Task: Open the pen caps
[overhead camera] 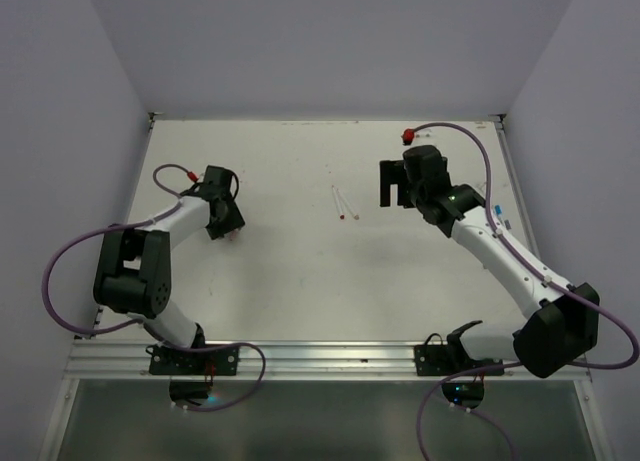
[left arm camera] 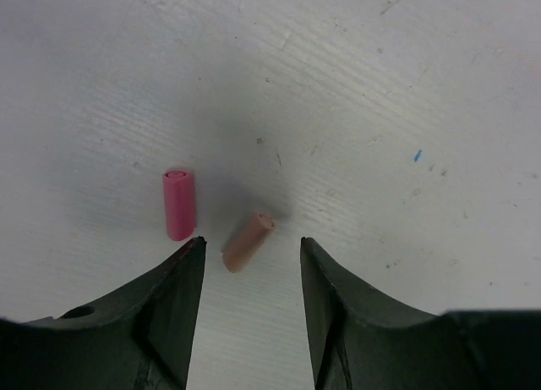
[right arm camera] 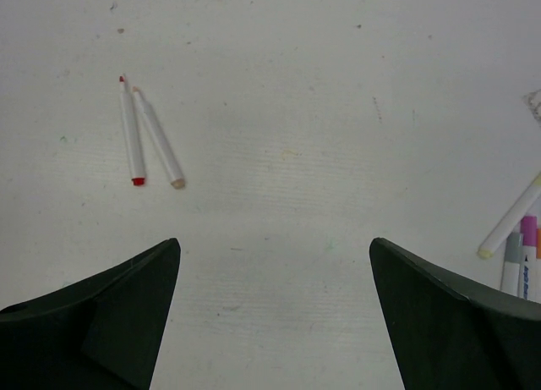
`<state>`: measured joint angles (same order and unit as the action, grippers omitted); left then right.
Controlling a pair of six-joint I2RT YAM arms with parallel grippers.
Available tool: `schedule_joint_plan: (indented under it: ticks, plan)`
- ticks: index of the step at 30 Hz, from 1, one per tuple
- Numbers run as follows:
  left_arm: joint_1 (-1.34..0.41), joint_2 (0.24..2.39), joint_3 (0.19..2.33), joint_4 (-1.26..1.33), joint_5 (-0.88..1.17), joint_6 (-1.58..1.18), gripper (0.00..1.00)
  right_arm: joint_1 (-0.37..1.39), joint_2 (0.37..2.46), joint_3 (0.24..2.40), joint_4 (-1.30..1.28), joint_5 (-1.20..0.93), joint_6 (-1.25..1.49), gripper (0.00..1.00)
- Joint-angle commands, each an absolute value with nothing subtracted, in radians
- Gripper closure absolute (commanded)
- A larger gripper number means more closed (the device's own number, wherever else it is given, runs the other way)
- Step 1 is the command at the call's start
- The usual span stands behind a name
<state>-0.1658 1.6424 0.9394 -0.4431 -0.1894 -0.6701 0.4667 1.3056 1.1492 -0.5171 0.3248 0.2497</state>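
Observation:
I need to move my right gripper to the right in the top view and down onto the yellow-capped pen's body (right arm camera: pixel 512 217), as both pens in the middle of the table are uncapped.
In the left wrist view a pink cap (left arm camera: pixel 178 204) and a peach cap (left arm camera: pixel 248 242) lie loose on the white table. My left gripper (left arm camera: pixel 252 243) is open just above them, the peach cap at the mouth of its jaws, the pink cap beside the left fingertip. Two uncapped white pens (right arm camera: pixel 150 134) lie side by side mid-table, also in the top view (overhead camera: pixel 343 202). My right gripper (right arm camera: pixel 275 242) is open and empty, to the right of those pens (overhead camera: pixel 393 185). More capped pens (right arm camera: pixel 517 236) lie at the right edge.
A red object (overhead camera: pixel 408 136) sits at the back right near the cable. Walls close in the table on three sides. A metal rail (overhead camera: pixel 320 356) runs along the near edge.

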Motion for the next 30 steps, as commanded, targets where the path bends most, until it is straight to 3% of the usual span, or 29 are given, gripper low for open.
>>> schedule_joint_plan:
  ticks: [1, 11, 16, 24, 30]
  plan:
    - [-0.17, 1.521, 1.003, -0.465, -0.176, -0.675, 0.48, 0.443, 1.275, 1.132, -0.525, 0.422, 0.261, 0.01]
    - [-0.323, 1.335, 1.062, -0.444, -0.083, -0.67, 0.38, 0.098, 1.313, 0.961, -0.49, 0.318, 0.227, 0.04]
    - [-0.437, 1.325, 0.93, -0.181, 0.115, -0.68, 0.35, -0.088, 1.368, 0.884, -0.413, 0.238, 0.196, 0.13]
    - [-0.528, 1.266, 0.839, -0.109, 0.192, -0.709, 0.35, -0.123, 1.456, 0.911, -0.404, 0.221, 0.098, 0.2]
    - [-0.535, 1.2, 0.825, -0.141, 0.187, -0.678, 0.35, -0.143, 1.58, 1.048, -0.457, 0.146, 0.217, 0.27]
